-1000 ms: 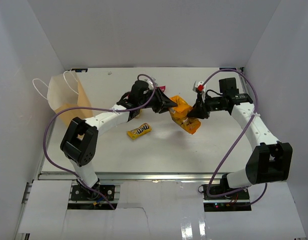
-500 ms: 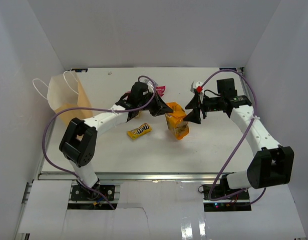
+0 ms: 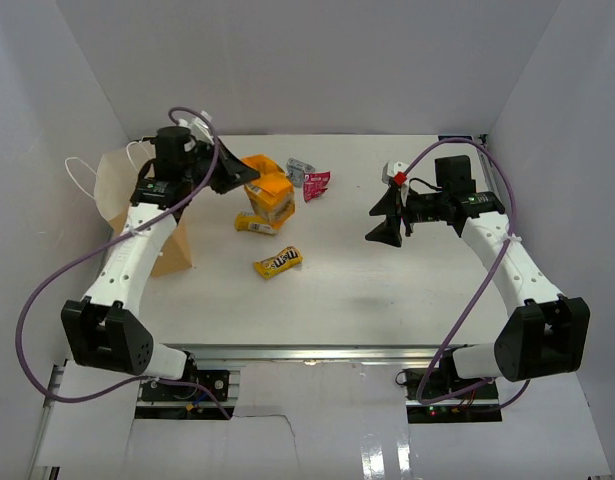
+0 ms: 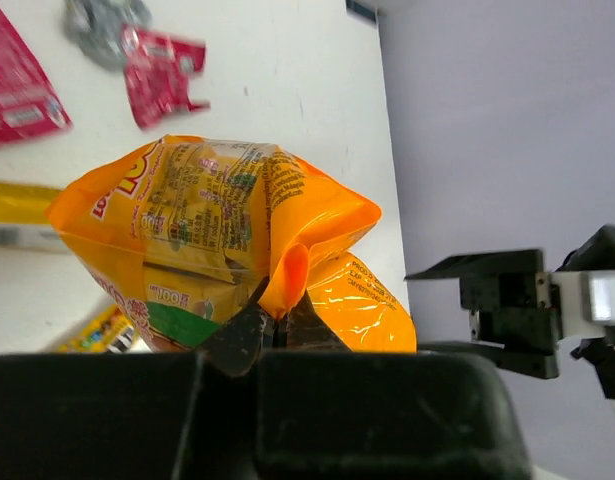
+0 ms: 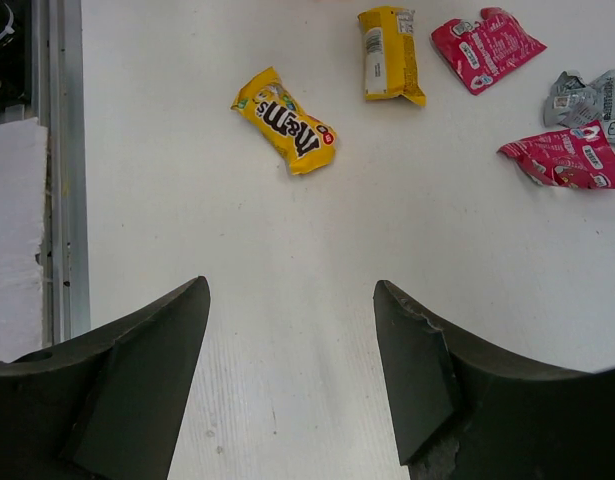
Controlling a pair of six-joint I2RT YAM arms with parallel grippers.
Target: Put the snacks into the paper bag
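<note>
The paper bag stands to the left of my left gripper in the top view, so my left gripper will rise over the paper bag's opening [image 3: 117, 184], dip and release the pouch [image 3: 266, 192].
My left gripper [image 3: 243, 180] is shut on a fold of the orange pouch [image 3: 266, 192], holding it above the table just right of the tan paper bag [image 3: 115, 190]. In the left wrist view the pouch [image 4: 217, 220] hangs crumpled from the left gripper [image 4: 276, 326]. My right gripper [image 3: 383, 216] stands open with nothing in it at the right of the table; bare table shows between the fingers of the right gripper [image 5: 290, 288]. On the table lie a yellow M&M's packet [image 3: 277, 262], a second yellow packet [image 3: 255, 224], two red wrappers [image 3: 316, 183] and a grey wrapper [image 3: 298, 167].
White walls close in the table on three sides. The right wrist view shows the M&M's packet [image 5: 284, 120], the yellow packet [image 5: 390, 55], two red wrappers [image 5: 485, 45] and a grey wrapper [image 5: 585, 96]. A metal rail [image 5: 57, 160] runs along the table's near edge.
My right gripper let go of the orange pouch, opened and stayed about where it was. My left arm swung the pouch from the table's middle to the back left, beside the paper bag.
</note>
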